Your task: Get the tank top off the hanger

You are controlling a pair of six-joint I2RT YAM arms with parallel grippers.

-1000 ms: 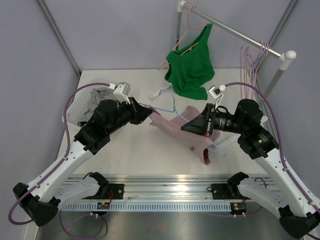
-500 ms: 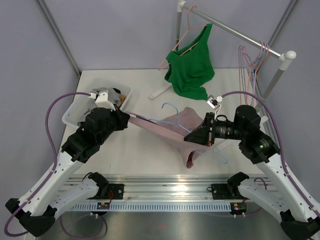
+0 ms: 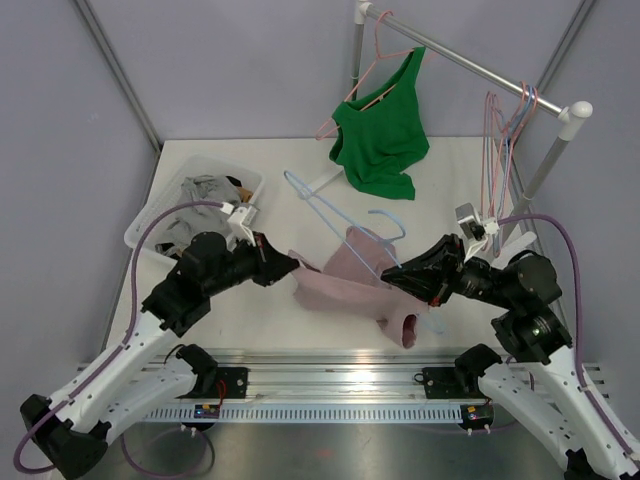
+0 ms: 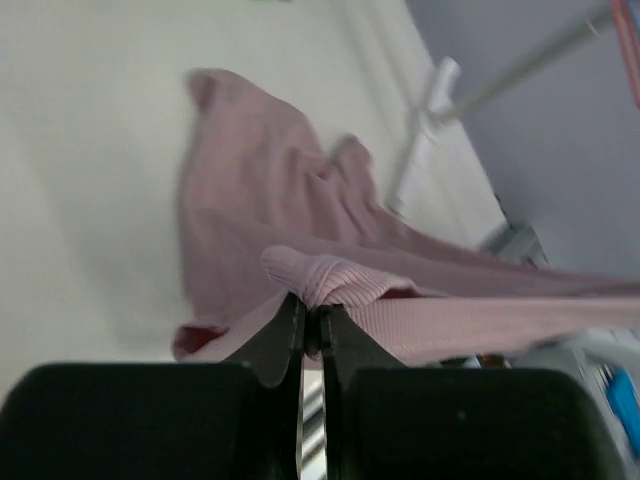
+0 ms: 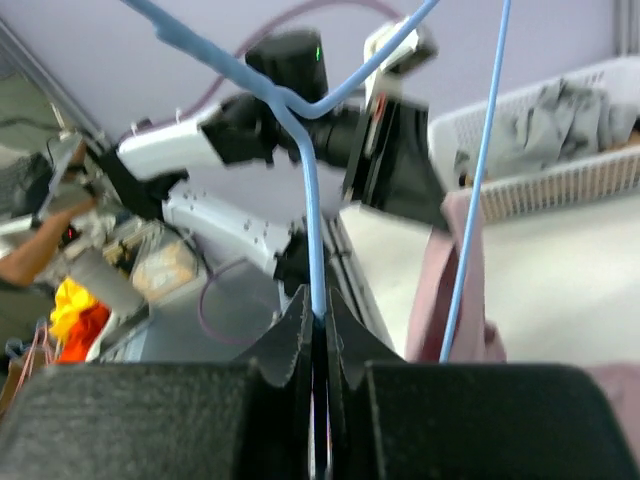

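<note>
I should next move my left gripper back and slightly down, toward the near edge [image 3: 288, 312] of the table, and let go of the ribbed fold of the tank top there, above the tabletop. The fold is still held up.
The pink tank top [image 3: 345, 280] is held up over the middle of the table, between my left gripper and the hanger. My left gripper [image 3: 293, 265] is shut on a fold of its ribbed edge, seen pinched at the fingertips in the left wrist view [image 4: 310, 308], with the rest of the tank top [image 4: 250, 190] hanging below. The light blue wire hanger [image 3: 320, 205] sticks up and back from the top. My right gripper [image 3: 388, 272] is shut on one of the hanger's wires [image 5: 312, 200]. Another wire runs down beside the pink fabric [image 5: 455, 270]; whether it still passes through the top I cannot tell.
A green top [image 3: 380, 135] hangs on a pink hanger from the rail [image 3: 470, 62] at the back. Several spare hangers [image 3: 505, 120] dangle at the rail's right end. A white basket [image 3: 243, 182] of clothes sits at the left.
The left gripper has come right and nearer with the pink fabric. The right arm has drawn back to the right, and the hanger has swung up toward the back left. The top has bunched together.
</note>
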